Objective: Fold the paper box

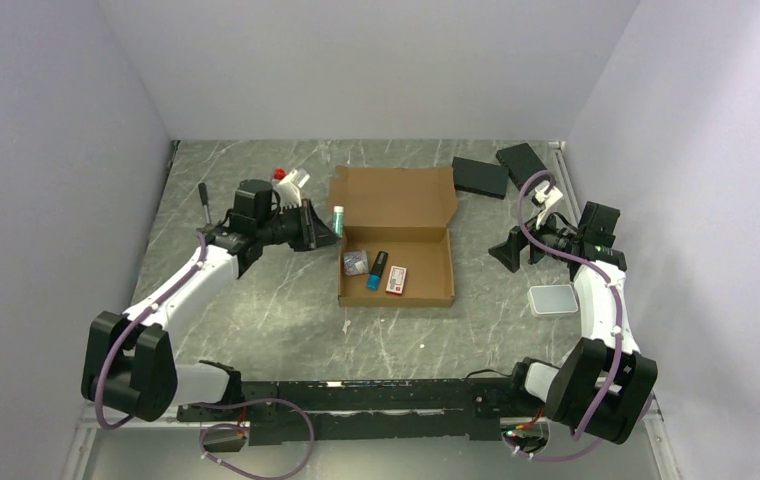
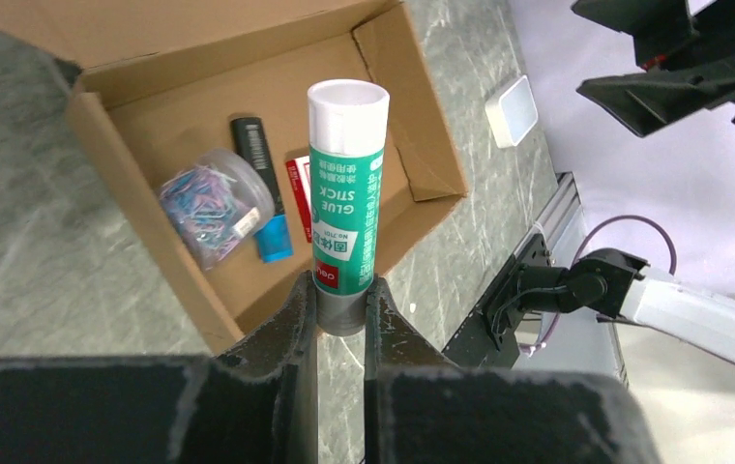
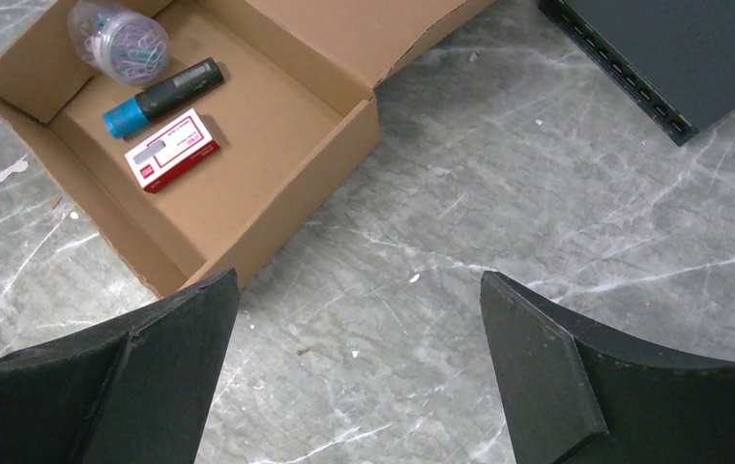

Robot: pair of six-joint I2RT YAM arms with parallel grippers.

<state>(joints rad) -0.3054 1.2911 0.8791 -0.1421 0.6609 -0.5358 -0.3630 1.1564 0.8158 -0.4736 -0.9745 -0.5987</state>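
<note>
My left gripper moves across and down, rightward in the top view, to release the glue stick [image 2: 346, 193] next, as bare tray bottom past the staple box lies below.
The paper box [image 1: 396, 205] lies open in the middle of the table, its lid flap laid back toward the far wall. Its brown tray [image 2: 180, 97] [image 3: 277, 126] holds a jar of paper clips [image 2: 211, 203], a blue-capped marker [image 2: 259, 184] and a red-and-white staple box [image 3: 170, 150]. My left gripper [image 1: 328, 232] hovers at the box's left wall, shut on the grey base of a green glue stick [image 2: 346, 193], whose white cap points over the tray. My right gripper [image 3: 359, 285] is open over bare table just right of the box.
Two black flat slabs [image 1: 481, 177] [image 1: 522, 163] lie at the back right; one slab [image 3: 673, 48] is close to the right gripper. A small grey tray [image 1: 553, 299] sits by the right arm. A hammer with a black handle [image 1: 203, 198] lies at the left.
</note>
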